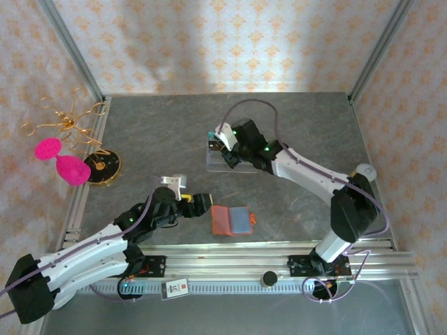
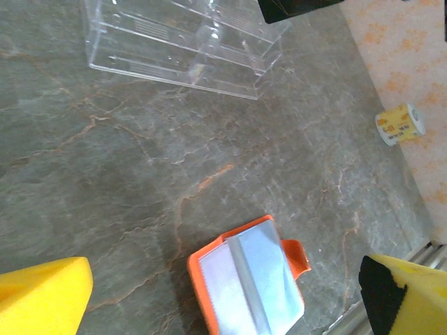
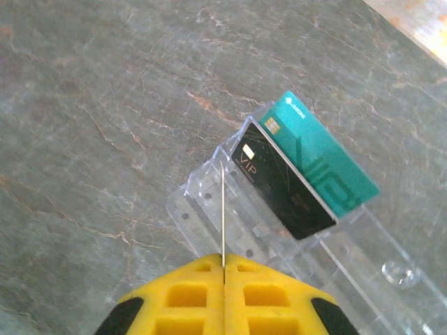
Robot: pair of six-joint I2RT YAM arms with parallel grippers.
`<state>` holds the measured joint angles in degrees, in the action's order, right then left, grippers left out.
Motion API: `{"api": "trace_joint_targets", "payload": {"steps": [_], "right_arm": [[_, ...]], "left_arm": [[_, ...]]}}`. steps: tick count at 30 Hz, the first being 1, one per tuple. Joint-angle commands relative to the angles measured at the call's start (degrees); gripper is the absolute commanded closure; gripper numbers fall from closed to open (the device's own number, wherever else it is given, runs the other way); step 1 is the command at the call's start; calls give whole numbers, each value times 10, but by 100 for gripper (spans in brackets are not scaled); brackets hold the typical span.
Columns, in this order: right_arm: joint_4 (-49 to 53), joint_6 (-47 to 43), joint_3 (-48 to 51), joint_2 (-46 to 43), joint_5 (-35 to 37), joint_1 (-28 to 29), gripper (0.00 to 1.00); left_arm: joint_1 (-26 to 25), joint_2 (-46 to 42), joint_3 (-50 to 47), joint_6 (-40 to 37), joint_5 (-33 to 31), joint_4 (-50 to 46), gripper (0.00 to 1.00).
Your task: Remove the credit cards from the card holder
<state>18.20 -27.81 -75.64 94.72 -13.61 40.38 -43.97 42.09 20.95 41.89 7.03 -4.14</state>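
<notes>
I next turn my right gripper to lower and release its card into the empty slot beside the black credit card, as its edge slants across the slots.
The card holder (image 1: pixel 232 220), orange-red with a greyish inner panel, lies open and flat on the stone table near the front. My left gripper (image 1: pixel 196 202) hovers just left of it, open, and nothing is between its yellow fingers (image 2: pixel 43 299). In the left wrist view the card holder (image 2: pixel 246 286) lies between them, untouched. My right gripper (image 3: pixel 223 262) is shut on a thin card (image 3: pixel 223 209) seen edge-on, over the clear slotted rack (image 3: pixel 202 209). A teal credit card (image 3: pixel 328 164) and a black credit card (image 3: pixel 283 183) stand in that rack.
The clear rack (image 1: pixel 218 162) sits mid-table under the right gripper (image 1: pixel 229 148). A gold wire stand (image 1: pixel 64 122) with pink pieces (image 1: pixel 59 160) and a dark round disc (image 1: pixel 103 166) stand at the left edge. A small yellow tub with a white lid stands by the right wall. A metal rail (image 1: pixel 244 262) runs along the front.
</notes>
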Motion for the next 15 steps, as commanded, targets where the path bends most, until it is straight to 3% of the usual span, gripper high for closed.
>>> {"api": "trace_joint_targets", "payload": {"steps": [1,7,15], "right_arm": [[80,-120,-69,31,-36,-19,100],[142,-209,-158,77,-116,-51,100],[167,-275,-230,143,-100,-56,100]], "left_arm": [[7,-28,13,-12,-49,-54,1],[10,-52,23,-13,-97,-102,1],[10,-68,11,4,-124,-104,1]]}}
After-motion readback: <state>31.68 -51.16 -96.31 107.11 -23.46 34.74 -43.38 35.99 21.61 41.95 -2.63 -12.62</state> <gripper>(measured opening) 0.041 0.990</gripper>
